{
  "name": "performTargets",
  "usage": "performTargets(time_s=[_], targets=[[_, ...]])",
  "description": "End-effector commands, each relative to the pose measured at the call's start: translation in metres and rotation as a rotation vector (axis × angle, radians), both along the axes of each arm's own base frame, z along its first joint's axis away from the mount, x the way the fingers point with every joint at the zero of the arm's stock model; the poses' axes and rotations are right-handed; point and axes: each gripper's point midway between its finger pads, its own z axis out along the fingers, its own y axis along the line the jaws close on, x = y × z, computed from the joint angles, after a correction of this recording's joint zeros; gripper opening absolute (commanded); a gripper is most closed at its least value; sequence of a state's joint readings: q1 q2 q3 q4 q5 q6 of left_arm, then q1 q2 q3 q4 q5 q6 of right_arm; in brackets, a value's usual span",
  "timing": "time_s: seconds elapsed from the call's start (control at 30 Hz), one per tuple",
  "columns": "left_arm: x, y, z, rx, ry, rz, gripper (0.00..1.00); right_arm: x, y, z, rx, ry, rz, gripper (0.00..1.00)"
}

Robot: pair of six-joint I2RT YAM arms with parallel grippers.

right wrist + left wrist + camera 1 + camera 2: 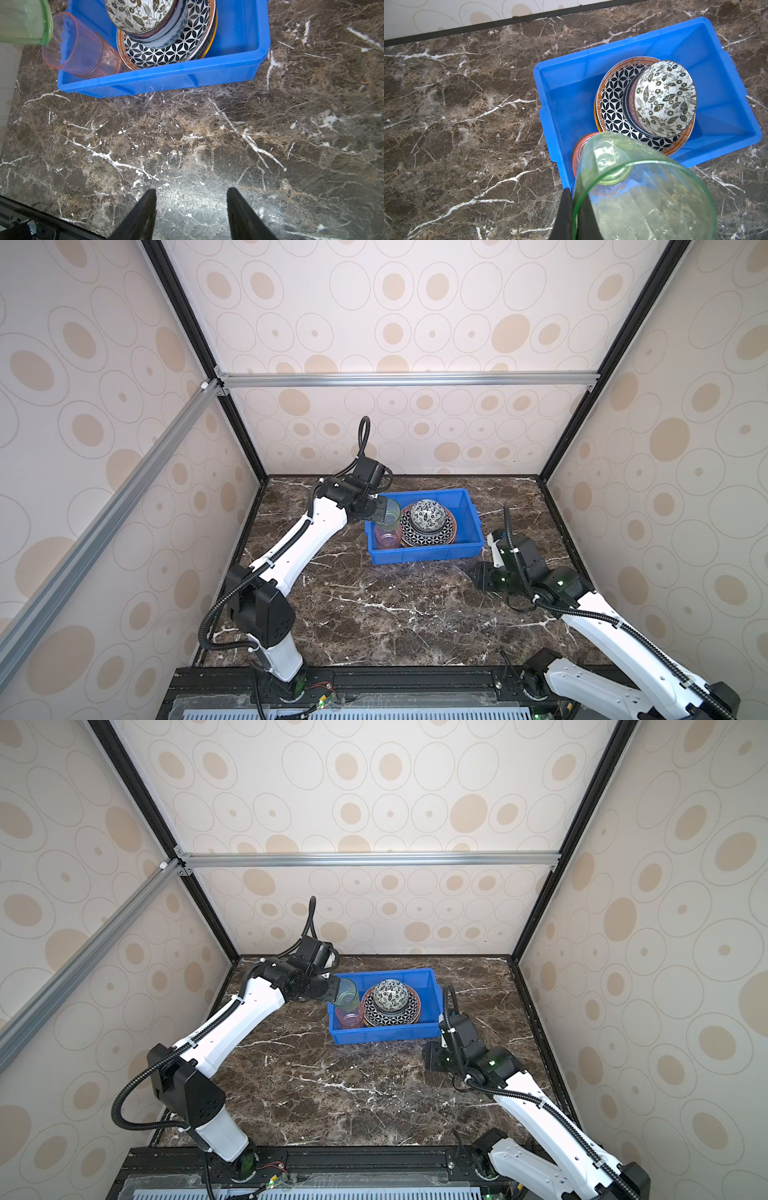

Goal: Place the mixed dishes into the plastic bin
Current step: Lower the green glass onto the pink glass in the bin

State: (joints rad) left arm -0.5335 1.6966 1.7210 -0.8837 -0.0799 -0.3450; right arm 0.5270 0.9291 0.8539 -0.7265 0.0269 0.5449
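Observation:
My left gripper is above the pink cup's opening (389, 534), so I should lower it next, fit the translucent green cup into that opening, and let go of the green cup's rim.
The plastic bin (428, 558) (382, 1034) (726, 104) (166, 76), bright blue, stands at the table's rear middle. Inside it is a stack of plates, a black-white geometric plate (612, 99) (166, 54) on top. On that plate sits a blue-floral bowl (166, 35) with a black-white bowl (428, 514) (664, 95) in it. A pink cup (387, 537) (580, 149) (83, 52) leans in the bin's near-left corner. My left gripper (380, 510) (575, 199) is shut on the rim of a translucent green cup (390, 514) (347, 992) (643, 197), held just above the pink cup. My right gripper (482, 576) (191, 190) hangs open and holds nothing, low over the table right of the bin.
The bin rests on a dark marble table (374, 614) enclosed by patterned walls on three sides. The back wall lies close behind the bin. A black rail (374, 676) carrying both arm bases runs along the front edge.

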Motion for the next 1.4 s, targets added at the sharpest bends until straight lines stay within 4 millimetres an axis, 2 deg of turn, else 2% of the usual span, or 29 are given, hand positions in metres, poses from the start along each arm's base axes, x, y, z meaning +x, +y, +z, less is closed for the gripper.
performTargets(time_s=[0.0, 0.7, 1.1, 1.37], targets=[[0.002, -0.006, -0.004, -0.006, -0.001, -0.008, 0.00, -0.001, -0.005, -0.002, -0.014, 0.005, -0.016, 0.58], [0.006, -0.008, -0.047, 0.067, 0.102, -0.015, 0.00, -0.001, -0.008, -0.007, -0.038, 0.004, -0.012, 0.58], [0.005, -0.007, -0.064, 0.100, 0.149, -0.017, 0.00, -0.002, -0.009, -0.013, -0.047, 0.008, -0.016, 0.58], [0.006, -0.007, -0.068, 0.105, 0.160, -0.013, 0.06, -0.001, -0.010, -0.015, -0.053, 0.005, -0.014, 0.58]])
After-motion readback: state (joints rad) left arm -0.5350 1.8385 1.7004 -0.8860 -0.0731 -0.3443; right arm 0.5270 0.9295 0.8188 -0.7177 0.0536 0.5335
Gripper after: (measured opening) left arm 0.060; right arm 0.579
